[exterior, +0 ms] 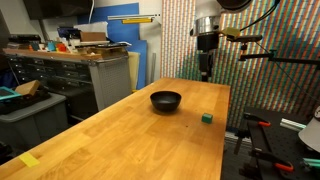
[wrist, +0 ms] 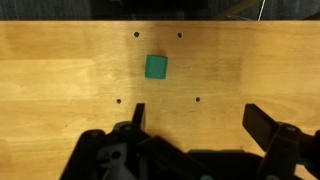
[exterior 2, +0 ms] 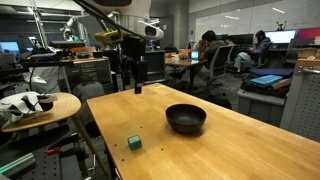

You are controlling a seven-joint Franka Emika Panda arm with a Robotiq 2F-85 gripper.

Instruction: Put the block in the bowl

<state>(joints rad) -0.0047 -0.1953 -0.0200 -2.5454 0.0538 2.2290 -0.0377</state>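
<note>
My gripper moves down from high over the table toward its edge and onto the green block (exterior 2: 134,143) (wrist: 156,67) next, because the open fingers still hang well above the block.
A tiny green block (exterior: 207,117) lies on the wooden table, near its edge; it also shows in an exterior view (exterior 2: 134,143) and in the wrist view (wrist: 156,67). The black bowl (exterior: 166,100) stands on the table a short way from the block, seen also in an exterior view (exterior 2: 186,118). It is out of the wrist view. My gripper (exterior: 205,74) hangs high above the table near the block, also seen in an exterior view (exterior 2: 137,88). In the wrist view the gripper (wrist: 198,117) is open and empty, with the block ahead of the fingers.
The wooden table (exterior: 120,140) has small screw holes near the block (wrist: 136,34). A round side table with clutter (exterior 2: 40,103) stands beside it. Cabinets and a workbench (exterior: 80,70) stand off to one side. People sit at desks behind (exterior 2: 215,55).
</note>
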